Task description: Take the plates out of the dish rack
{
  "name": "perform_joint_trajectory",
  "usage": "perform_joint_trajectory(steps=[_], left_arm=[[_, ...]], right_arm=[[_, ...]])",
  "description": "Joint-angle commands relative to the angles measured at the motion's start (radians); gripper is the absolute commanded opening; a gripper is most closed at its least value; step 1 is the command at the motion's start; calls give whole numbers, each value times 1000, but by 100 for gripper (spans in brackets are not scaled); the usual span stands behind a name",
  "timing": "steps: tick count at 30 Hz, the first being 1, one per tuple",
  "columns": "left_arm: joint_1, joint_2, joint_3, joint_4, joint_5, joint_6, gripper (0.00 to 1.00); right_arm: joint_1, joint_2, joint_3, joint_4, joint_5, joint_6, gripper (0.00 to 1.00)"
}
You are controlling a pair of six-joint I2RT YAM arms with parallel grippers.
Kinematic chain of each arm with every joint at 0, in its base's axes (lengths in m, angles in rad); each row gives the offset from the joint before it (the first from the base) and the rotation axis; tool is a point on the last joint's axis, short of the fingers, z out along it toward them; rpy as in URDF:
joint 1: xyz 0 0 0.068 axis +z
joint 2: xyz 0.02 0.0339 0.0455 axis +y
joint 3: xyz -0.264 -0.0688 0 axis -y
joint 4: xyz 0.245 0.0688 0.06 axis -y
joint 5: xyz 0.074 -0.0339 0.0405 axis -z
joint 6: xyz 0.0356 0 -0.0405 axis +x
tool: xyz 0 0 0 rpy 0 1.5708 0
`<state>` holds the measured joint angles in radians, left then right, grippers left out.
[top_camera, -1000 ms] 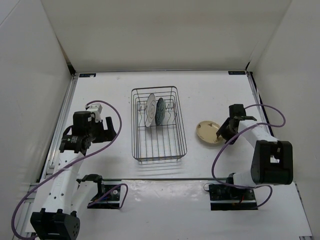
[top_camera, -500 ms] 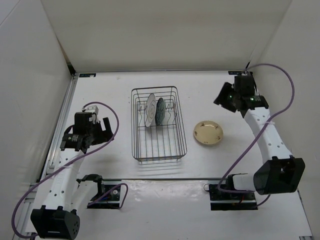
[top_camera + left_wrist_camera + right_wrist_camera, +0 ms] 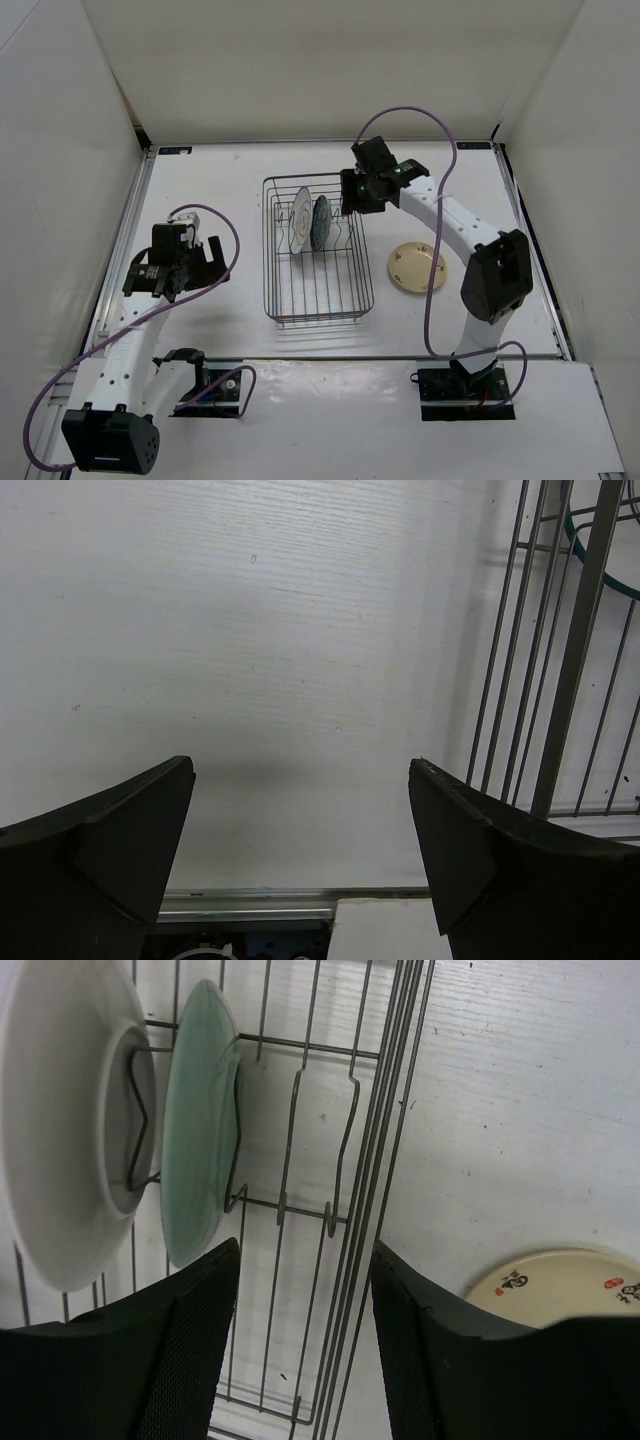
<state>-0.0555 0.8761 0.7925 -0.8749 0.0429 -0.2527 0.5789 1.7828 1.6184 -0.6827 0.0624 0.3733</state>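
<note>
My right gripper will move across and down onto the teal plate's upper rim (image 3: 322, 207) (image 3: 187, 1195) next, because the plate's rim is below it and to its left in the top view.
The dish rack (image 3: 318, 290) is a dark wire basket in the middle of the table. Two plates stand upright in its prongs: a white one (image 3: 299, 219) and a teal one (image 3: 320, 222). A cream-tan plate (image 3: 416, 266) lies flat on the table to the rack's right. My right gripper (image 3: 352, 195) hovers open over the rack's right rear side. In the right wrist view this right gripper (image 3: 306, 1248) holds nothing, with the teal plate (image 3: 200, 1120) and white plate (image 3: 60, 1130) to its left and the cream plate (image 3: 560, 1280) at lower right. My left gripper (image 3: 300, 770) is open over bare table.
White walls enclose the table on the left, back and right. In the left wrist view the rack's side wires (image 3: 560, 650) stand at the right. A metal rail (image 3: 300, 357) runs along the near edge by the arm bases.
My right arm left the cream plate on the table, swung to the back right, then came left over the rack's right rear side. The left arm has barely moved.
</note>
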Motion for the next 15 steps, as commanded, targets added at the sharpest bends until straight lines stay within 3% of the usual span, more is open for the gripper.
perform_joint_trajectory(steps=[1,15], left_arm=[[-1,-6,-6,8,29,4,99],[-1,-14,-9,17,51,10,99]], right_arm=[[9,15,110,-43,44,-34,58],[120,164,233,-37,74,-11,58]])
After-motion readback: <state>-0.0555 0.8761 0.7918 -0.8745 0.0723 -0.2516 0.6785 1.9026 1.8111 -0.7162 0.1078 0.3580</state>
